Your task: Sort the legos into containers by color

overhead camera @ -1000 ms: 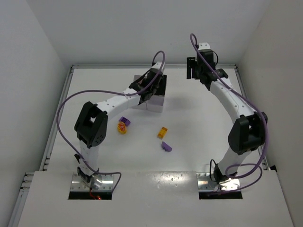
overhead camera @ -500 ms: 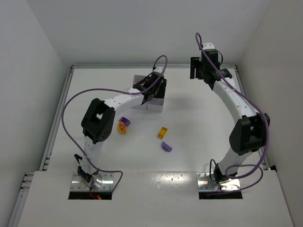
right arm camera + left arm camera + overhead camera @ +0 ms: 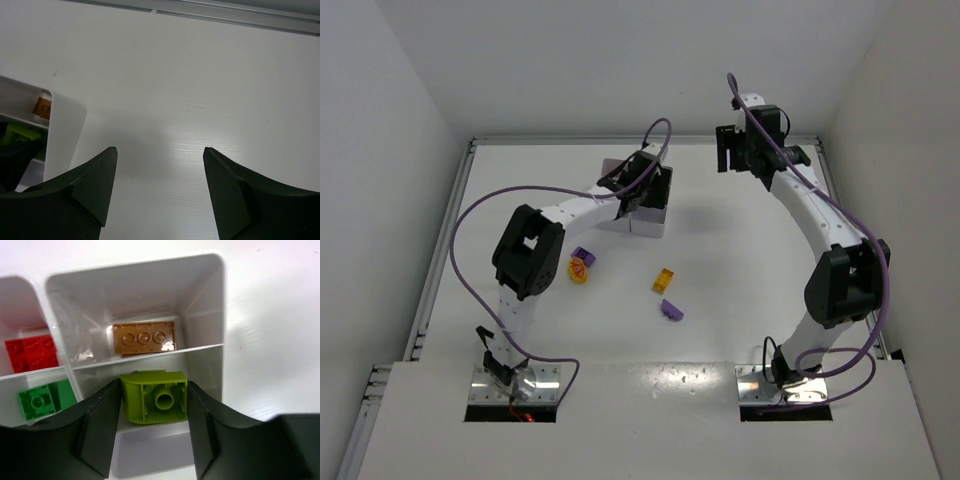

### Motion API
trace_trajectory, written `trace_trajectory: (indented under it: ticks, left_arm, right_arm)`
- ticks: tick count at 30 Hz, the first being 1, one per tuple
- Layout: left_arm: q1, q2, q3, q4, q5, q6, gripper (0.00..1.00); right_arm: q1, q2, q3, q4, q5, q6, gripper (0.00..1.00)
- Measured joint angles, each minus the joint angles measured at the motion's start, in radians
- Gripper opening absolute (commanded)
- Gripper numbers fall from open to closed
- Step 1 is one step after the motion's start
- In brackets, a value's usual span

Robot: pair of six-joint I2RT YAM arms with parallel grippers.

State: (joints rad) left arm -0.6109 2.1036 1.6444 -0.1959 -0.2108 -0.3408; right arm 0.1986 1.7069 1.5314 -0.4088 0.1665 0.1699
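Next, my right gripper moves back and down with a turn, leftward in the top view, onto the orange-yellow lego [image 3: 663,281], which lies below it, nearer my base.
My left gripper [image 3: 154,386] is shut on a lime green lego [image 3: 155,402] and holds it over the near right compartment of the white tray [image 3: 200,290]. That compartment shows nothing else in it. A brown-orange lego [image 3: 144,338] lies in the compartment behind it. Red legos [image 3: 31,352] and a green lego [image 3: 40,400] lie in the compartments to the left. In the top view my left gripper [image 3: 645,188] covers most of the tray [image 3: 650,222]. My right gripper [image 3: 160,150] is open and empty above bare table at the back right [image 3: 730,150].
Loose on the table in front of the tray are a purple lego [image 3: 583,256], a yellow piece with red [image 3: 580,272], an orange-yellow lego [image 3: 664,281] and another purple lego [image 3: 670,310]. The tray's corner [image 3: 65,125] shows left of my right gripper. A metal rail [image 3: 240,17] edges the table's back.
My left arm's elbow has shifted right while its gripper stays over the tray with the lime lego. My right gripper has hardly moved at the far edge.
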Motion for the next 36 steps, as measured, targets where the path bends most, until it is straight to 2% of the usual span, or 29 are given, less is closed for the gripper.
trace_trajectory:
  ticks: [2,3,6,11,15,16,18,21,27,32,36]
  left_arm:
    - [0.004,-0.021,-0.036,0.044,0.048,0.023,0.81]
    - [0.005,-0.047,-0.072,0.068,0.076,0.036,0.83]
    - [0.005,-0.13,-0.141,0.092,0.148,0.068,0.83]
    - [0.005,-0.249,-0.143,0.143,0.213,0.09,0.83]
    - [0.012,-0.369,-0.158,0.137,0.225,0.085,0.83]
    - [0.023,-0.399,-0.161,0.125,0.235,0.082,0.88]
    - [0.061,-0.46,-0.161,0.09,0.256,0.068,1.0]
    - [0.157,-0.525,-0.163,0.021,0.315,0.064,1.0]
    - [0.389,-0.631,-0.296,-0.084,0.587,0.143,1.0]
    - [0.414,-0.67,-0.375,-0.227,0.716,0.262,1.0]
    - [0.417,-0.761,-0.486,-0.299,0.733,0.32,1.0]
  right_arm:
    - [0.0,0.0,-0.006,-0.012,-0.05,-0.04,0.7]
    - [0.0,0.0,-0.011,-0.018,-0.071,-0.06,0.7]
    - [0.0,-0.001,-0.041,-0.037,-0.138,-0.109,0.7]
    - [-0.008,-0.01,-0.107,-0.076,-0.205,-0.167,0.69]
    - [-0.021,-0.043,-0.16,-0.141,-0.315,-0.265,0.57]
    - [-0.022,-0.056,-0.172,-0.167,-0.352,-0.295,0.55]
    - [-0.011,-0.098,-0.219,-0.222,-0.448,-0.383,0.52]
    - [0.039,-0.171,-0.319,-0.279,-0.547,-0.523,0.5]
    - [0.189,-0.249,-0.458,-0.399,-0.672,-0.905,0.52]
    - [0.241,-0.222,-0.498,-0.435,-0.683,-1.279,0.55]
    - [0.262,-0.107,-0.468,-0.437,-0.666,-1.501,0.58]
